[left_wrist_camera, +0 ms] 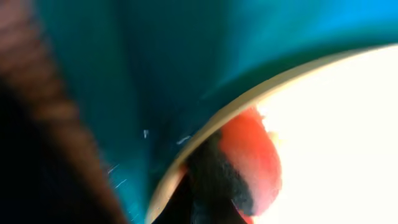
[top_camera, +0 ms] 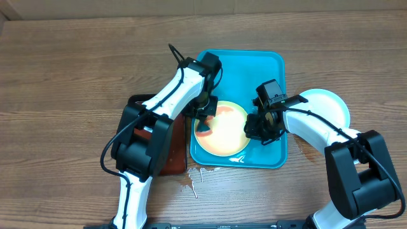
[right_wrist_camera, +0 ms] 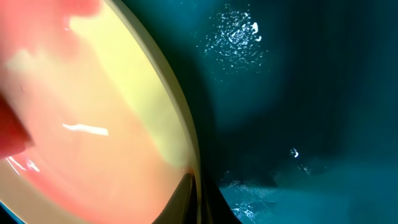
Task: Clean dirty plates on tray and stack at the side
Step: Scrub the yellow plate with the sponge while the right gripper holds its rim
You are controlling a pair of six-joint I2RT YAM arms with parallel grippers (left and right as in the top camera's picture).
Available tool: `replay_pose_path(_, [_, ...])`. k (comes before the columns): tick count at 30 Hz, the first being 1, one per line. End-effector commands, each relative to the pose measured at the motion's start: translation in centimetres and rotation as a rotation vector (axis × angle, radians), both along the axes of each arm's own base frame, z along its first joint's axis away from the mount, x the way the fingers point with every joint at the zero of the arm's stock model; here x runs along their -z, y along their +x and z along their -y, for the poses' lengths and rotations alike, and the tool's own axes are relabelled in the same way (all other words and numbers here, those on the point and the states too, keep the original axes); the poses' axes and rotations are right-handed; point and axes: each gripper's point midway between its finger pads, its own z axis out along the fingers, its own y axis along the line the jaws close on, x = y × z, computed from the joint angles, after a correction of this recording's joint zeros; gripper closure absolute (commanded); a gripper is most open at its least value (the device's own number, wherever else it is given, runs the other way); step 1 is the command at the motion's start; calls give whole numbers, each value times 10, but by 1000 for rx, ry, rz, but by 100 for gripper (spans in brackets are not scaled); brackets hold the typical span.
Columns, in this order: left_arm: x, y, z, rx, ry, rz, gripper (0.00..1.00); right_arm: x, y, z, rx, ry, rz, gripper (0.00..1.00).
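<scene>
My left gripper needs to rise off the plate and release the sponge down in the black tray (top_camera: 177, 151), because the tray is to the gripper's left in the overhead view.
A yellow-green rimmed plate (top_camera: 222, 133) lies on the turquoise tray (top_camera: 254, 67), towards its front. My left gripper (top_camera: 205, 117) is over the plate's left edge, shut on a red sponge-like pad (top_camera: 203, 129) that touches the plate. In the left wrist view the pad (left_wrist_camera: 252, 155) sits at the plate's rim (left_wrist_camera: 249, 102). My right gripper (top_camera: 259, 129) is shut on the plate's right rim, which runs between my fingers in the right wrist view (right_wrist_camera: 198, 186). A white rimmed plate (top_camera: 327, 105) lies on the table right of the tray. A third plate is not seen.
A black tray with a reddish-brown inside (top_camera: 170, 149) lies left of the turquoise tray, mostly under my left arm. Whitish droplets (top_camera: 200, 173) lie on the wooden table (top_camera: 63, 83) in front of the tray.
</scene>
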Motion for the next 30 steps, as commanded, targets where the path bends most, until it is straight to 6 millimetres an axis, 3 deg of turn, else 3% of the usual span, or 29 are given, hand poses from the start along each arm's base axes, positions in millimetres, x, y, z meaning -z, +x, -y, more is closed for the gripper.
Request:
replay_pose_path(1, [3,-7,49,73,-216,-50,96,13,-9,17,3,-78,-24,96])
replay_pose_path(3, [9,-18,74,105,-289,-86,96,13,-9,17,3,-78,-24,96])
replay_pose_path(8, [16,-59,114,177,-409,-221,96,13,-9,17,3,-78,-24,96])
replay_pose_path(15, [2,-77,116,233,-409,-256,96,13,-9,17,3,-79,-25,96])
replay_pose_path(20, [12,-75,81,223,-230,-249,96,13,-9,17,3,-78,-25,96])
replay_pose_path(25, [22,-54,22,80,35,-203,96,13,-9,17,3,-79,-26,96])
replay_pose_path(27, [19,-45,-1,24,108,-183,95,13,-10,18,3,-80,-28,96])
replay_pose_path(30, [5,-35,-16,-24,107,-159,96,13,-10,19,4,-87,-26,96])
